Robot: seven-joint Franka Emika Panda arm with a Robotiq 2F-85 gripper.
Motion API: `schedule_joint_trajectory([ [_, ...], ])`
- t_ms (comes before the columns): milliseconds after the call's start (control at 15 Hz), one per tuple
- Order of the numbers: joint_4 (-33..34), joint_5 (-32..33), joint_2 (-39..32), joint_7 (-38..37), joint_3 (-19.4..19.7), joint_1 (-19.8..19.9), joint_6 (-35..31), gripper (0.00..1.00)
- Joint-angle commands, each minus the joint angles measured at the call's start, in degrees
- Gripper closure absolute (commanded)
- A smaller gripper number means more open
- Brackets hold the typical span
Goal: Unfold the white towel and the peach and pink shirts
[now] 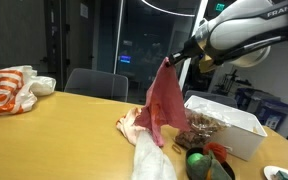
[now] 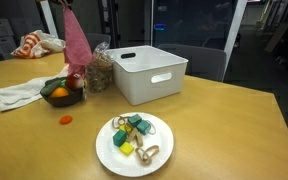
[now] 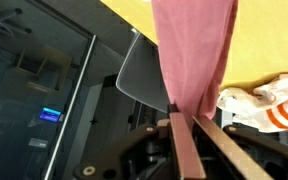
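The pink shirt (image 1: 164, 100) still hangs in folds, so next it sweeps down with my gripper over the white towel beside the fruit bowl (image 1: 152, 160), drawn out flat for release.
The pink shirt (image 1: 164, 100) hangs in the air above the table, pinched at its top by my gripper (image 1: 175, 58), which is shut on it. In an exterior view the pink shirt (image 2: 76, 40) dangles over the fruit bowl. The wrist view shows the pink shirt (image 3: 194, 50) running down into my gripper (image 3: 189, 128), its jaws pressed together on the cloth. The peach shirt (image 1: 132, 122) lies crumpled on the table beside the hanging cloth. The white towel (image 1: 151, 160) lies bunched in front of it, and the white towel (image 2: 14, 95) shows again by the bowl.
A rigid white bin (image 1: 224, 125) (image 2: 149, 72) stands close by. A bowl of fruit (image 2: 62, 92), a clear snack bag (image 2: 99, 72) and a plate of small items (image 2: 134, 140) sit near it. A white plastic bag with orange rings (image 1: 9, 90) lies at the far end. A chair (image 1: 96, 83) stands behind the table.
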State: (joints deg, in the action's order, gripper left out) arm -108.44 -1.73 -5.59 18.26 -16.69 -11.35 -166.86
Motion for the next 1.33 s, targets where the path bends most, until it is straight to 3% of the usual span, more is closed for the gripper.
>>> schedule_joint_trajectory([
  [0, -4.57, -12.55, 5.96, 13.79, -3.75, 1.46, 1.49, 0.93],
  [400, -6.99, -31.67, 12.22, 35.34, -3.29, -0.17, 19.87, 0.97],
  [467, -7.19, -32.88, 12.91, 37.23, -2.94, -0.10, 23.02, 0.97],
  [533, -6.71, -33.98, 13.21, 39.09, 0.05, -2.67, 27.30, 0.97],
  [867, -4.55, -39.88, 12.99, 48.71, 3.83, -3.93, 47.05, 0.96],
  [1267, -3.50, -45.02, 8.52, 58.61, 3.19, -4.36, 62.09, 0.97],
])
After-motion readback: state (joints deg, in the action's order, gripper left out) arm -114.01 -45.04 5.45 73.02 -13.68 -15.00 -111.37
